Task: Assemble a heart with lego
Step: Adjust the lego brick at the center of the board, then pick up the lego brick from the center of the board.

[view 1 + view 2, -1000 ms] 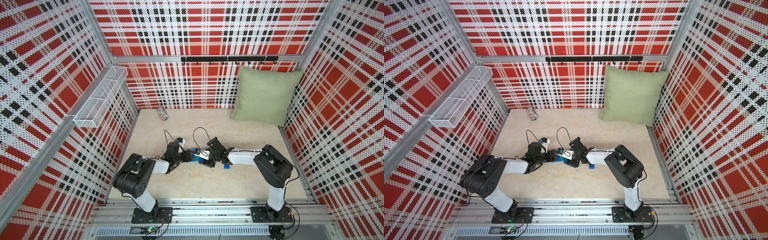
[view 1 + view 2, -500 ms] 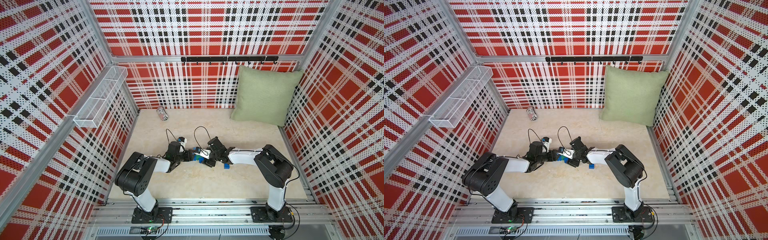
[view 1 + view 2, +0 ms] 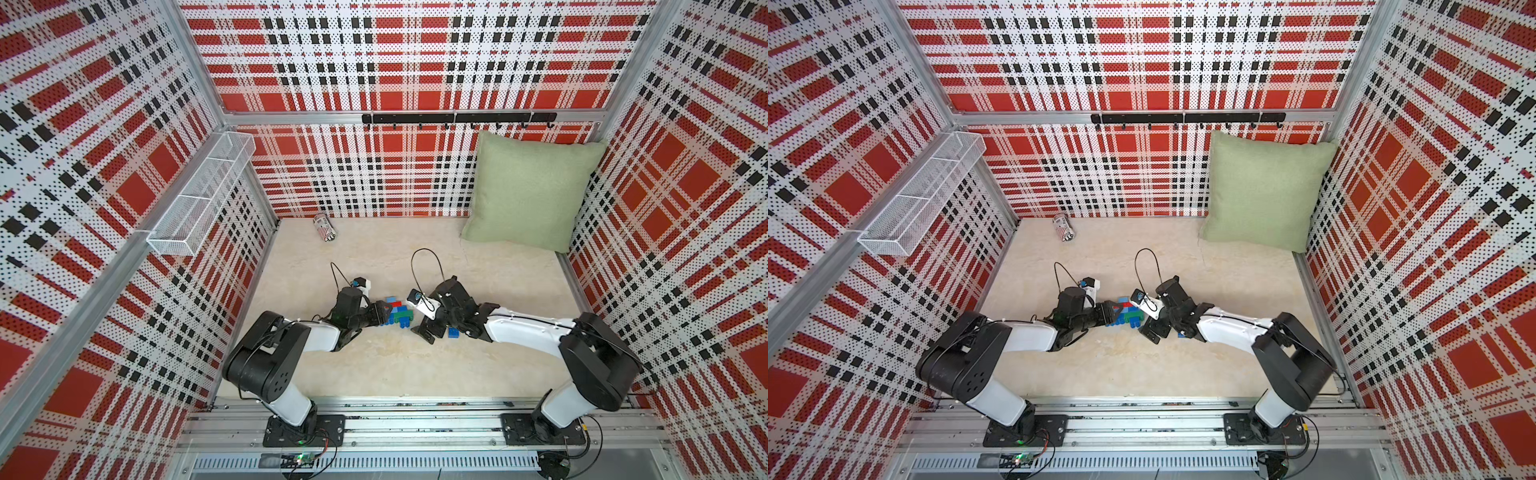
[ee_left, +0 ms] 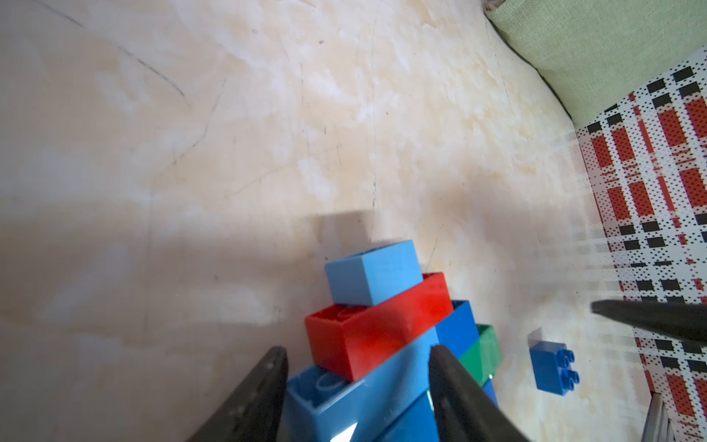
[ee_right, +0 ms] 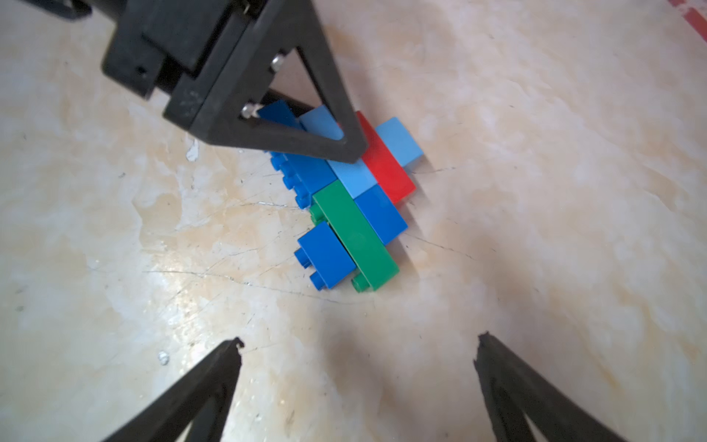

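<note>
The loose small blue lego brick lies beneath my right gripper's wrist. My right gripper should next move its open fingers away from the heart and down around the brick.
The heart is held just above the beige floor between the two arms, a cluster of joined blue bricks with one red and one green strip. My left gripper is shut on the heart, its fingers pressing a light blue long brick on both sides. In the right wrist view one left finger covers part of the heart. My right gripper stands wide open and empty, a short way off the cluster. One loose small blue lego brick lies under the right wrist.
A striped can lies near the back wall. A green pillow leans in the back right corner. A white wire basket hangs on the left wall, and a black hook rail runs along the back wall.
My right gripper has opened wide and drawn back a little from the cluster. The left gripper keeps its hold and has barely moved.
</note>
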`<state>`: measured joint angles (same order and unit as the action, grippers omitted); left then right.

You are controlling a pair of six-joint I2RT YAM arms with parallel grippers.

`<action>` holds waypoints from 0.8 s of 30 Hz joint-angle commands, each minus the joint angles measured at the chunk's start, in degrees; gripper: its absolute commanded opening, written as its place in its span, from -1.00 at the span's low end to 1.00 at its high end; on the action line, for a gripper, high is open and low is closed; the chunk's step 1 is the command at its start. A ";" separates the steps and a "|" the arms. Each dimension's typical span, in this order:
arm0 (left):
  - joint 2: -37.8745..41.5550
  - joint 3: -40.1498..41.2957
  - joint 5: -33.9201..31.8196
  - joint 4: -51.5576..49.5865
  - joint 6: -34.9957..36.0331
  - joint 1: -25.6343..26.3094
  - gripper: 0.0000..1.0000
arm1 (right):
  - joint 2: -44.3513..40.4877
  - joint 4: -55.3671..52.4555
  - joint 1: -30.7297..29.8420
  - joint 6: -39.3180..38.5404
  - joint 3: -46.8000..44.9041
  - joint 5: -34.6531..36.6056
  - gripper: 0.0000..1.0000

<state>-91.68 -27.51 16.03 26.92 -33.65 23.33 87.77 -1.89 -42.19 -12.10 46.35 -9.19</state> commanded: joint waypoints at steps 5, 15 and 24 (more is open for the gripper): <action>6.34 6.59 -4.46 4.38 -8.89 7.36 0.29 | -12.07 -9.09 1.17 31.52 -4.86 15.01 0.99; 15.98 10.98 -11.91 1.70 -12.21 11.84 0.30 | -10.00 -18.70 -3.15 47.61 -5.77 23.36 0.84; 22.19 7.67 -12.51 -5.92 -7.63 10.69 0.30 | -0.83 -19.07 -5.88 50.23 -2.94 26.92 0.32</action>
<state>-70.63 -18.15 4.43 24.29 -43.57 34.79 85.82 -20.25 -48.01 36.12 42.13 14.92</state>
